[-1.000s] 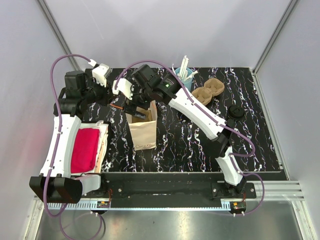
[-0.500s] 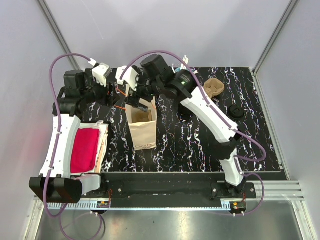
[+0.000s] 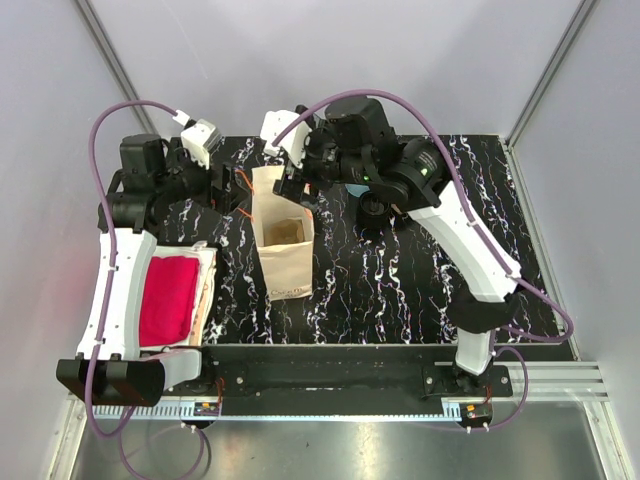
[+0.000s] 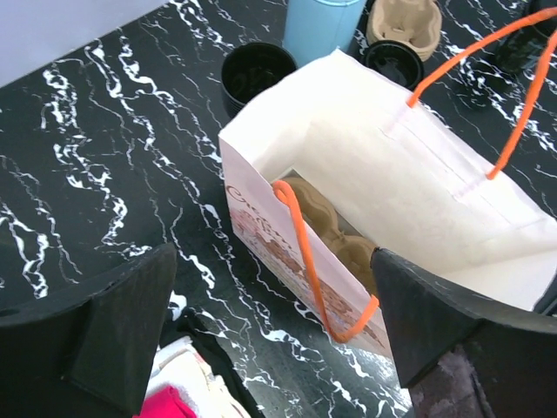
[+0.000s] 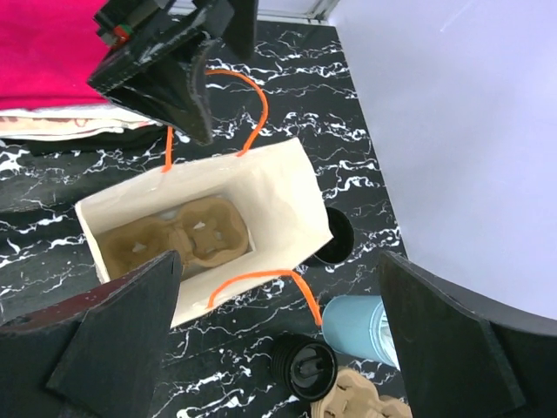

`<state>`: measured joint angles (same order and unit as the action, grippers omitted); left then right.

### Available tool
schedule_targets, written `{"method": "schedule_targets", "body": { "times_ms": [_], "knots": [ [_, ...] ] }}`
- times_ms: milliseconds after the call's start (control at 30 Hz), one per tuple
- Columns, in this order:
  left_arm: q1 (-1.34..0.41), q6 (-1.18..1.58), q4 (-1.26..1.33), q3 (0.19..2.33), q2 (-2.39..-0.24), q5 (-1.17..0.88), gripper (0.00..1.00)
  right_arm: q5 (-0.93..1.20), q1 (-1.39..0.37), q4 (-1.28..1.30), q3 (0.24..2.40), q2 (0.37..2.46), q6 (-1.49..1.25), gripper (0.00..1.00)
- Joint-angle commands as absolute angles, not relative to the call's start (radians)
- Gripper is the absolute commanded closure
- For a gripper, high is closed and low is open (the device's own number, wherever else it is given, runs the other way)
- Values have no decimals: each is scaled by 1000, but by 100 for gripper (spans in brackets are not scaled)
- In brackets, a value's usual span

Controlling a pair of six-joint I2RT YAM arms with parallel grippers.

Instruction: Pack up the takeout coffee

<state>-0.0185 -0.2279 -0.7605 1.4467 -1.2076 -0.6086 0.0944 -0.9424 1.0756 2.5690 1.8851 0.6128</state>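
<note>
My right gripper will next go down to the right in the top view, around the bag's cup-side orange handle. The handle is below my gripper and sticks out free of the bag's rim.
The takeout coffee, a small black cup with a black lid, stands on the marble table beyond the open paper bag; it also shows in the left wrist view and under the right arm from above. My right gripper hovers open over the bag's far edge and the coffee, holding nothing. My left gripper is open at the bag's near side, and the bag's orange handle hangs loose between its fingers. A cardboard carrier lies inside the bag.
A lidless black cup and a light-blue cup stand just behind the bag. A second cardboard carrier lies beside the coffee. A pink cloth on a stack sits at the table's left.
The left gripper has opened. The right gripper has risen out of the bag and drawn back toward the far side, still open.
</note>
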Motion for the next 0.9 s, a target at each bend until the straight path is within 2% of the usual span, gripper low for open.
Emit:
{"method": "schedule_targets", "body": {
  "times_ms": [0, 167, 300, 333, 500, 567, 633, 867],
  "knots": [
    [-14, -230, -773, 1493, -1209, -673, 1, 34, -920, 1023, 2494, 1816, 623, 0],
    [-14, -239, -782, 1493, -1212, -673, 1, 45, -867, 959, 2320, 1757, 630, 0],
    [-14, -238, -788, 1505, -1219, -678, 7, 102, -787, 893, 2241, 1744, 692, 1],
    [-14, -236, -795, 1508, -1220, -678, 13, 123, -772, 888, 2244, 1755, 716, 2],
    [-14, -235, -805, 1532, -1229, -663, 25, 230, -713, 917, 2287, 1816, 770, 11],
    [-14, -232, -805, 1534, -1232, -660, 45, 264, -715, 933, 2299, 1831, 781, 20],
    [-14, -232, -807, 1536, -1236, -657, 55, 314, -713, 954, 2304, 1848, 781, 25],
    [-14, -239, -805, 1540, -1249, -638, 59, 410, -716, 1023, 2327, 1870, 787, 30]
  ]
}}
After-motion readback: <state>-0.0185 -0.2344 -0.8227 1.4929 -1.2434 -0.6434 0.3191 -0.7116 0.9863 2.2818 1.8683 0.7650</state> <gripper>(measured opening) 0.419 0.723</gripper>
